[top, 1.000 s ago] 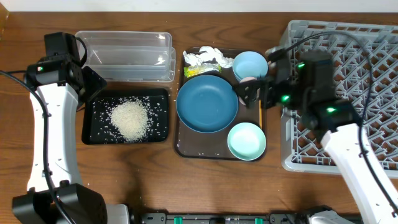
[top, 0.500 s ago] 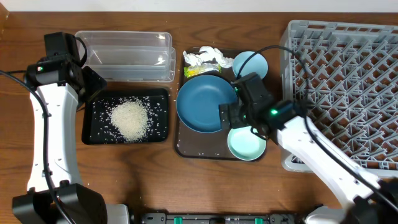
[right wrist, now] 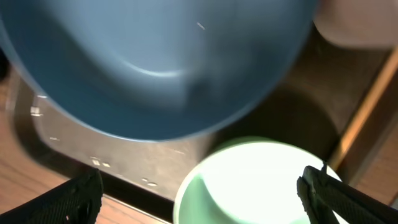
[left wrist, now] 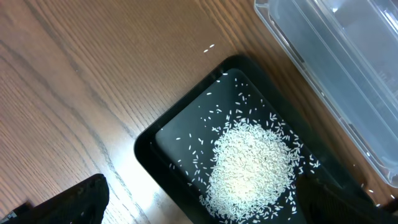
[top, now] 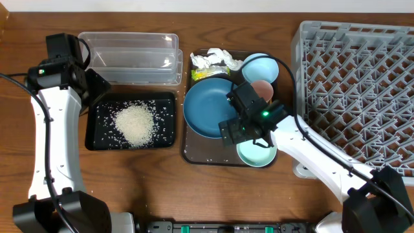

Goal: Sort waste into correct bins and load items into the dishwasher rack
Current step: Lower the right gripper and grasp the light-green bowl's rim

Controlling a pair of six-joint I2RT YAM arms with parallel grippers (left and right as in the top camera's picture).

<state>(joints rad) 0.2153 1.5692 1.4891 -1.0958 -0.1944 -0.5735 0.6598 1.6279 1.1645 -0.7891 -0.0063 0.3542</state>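
Observation:
The robot will lower its right gripper beside the blue plate onto the near mint bowl's rim [top: 239,153], at the part of the bowl's rim by the empty bottom of the brown tray.
Rice [top: 134,123] lies heaped in the black tray [top: 97,139], also in the left wrist view [left wrist: 252,162]. The clear tub [top: 129,48] stands behind it. On the brown tray sit the dark blue plate [top: 207,107], white tissue [top: 210,58], the yellow-green wrapper [top: 208,74], a light blue bowl [top: 260,66], the pink cup [top: 264,88] and a mint bowl [top: 259,154]. My right gripper [top: 240,131] is open and empty, low over the near bowl's rim [right wrist: 205,199], between plate [right wrist: 155,68] and bowl. A yellowish stick [right wrist: 367,112] lies at the right. My left gripper [top: 96,87] is open above the black tray's corner.
The grey dishwasher rack [top: 362,77] fills the right side of the table. The dark brown serving tray [top: 194,155] holds the dishes in the middle. Bare wooden table lies in front of the trays and at the far left.
My right arm has swung left from the rack edge to the brown tray and now hovers by the near mint bowl. The pink cup is now more clearly in view. The left arm is still.

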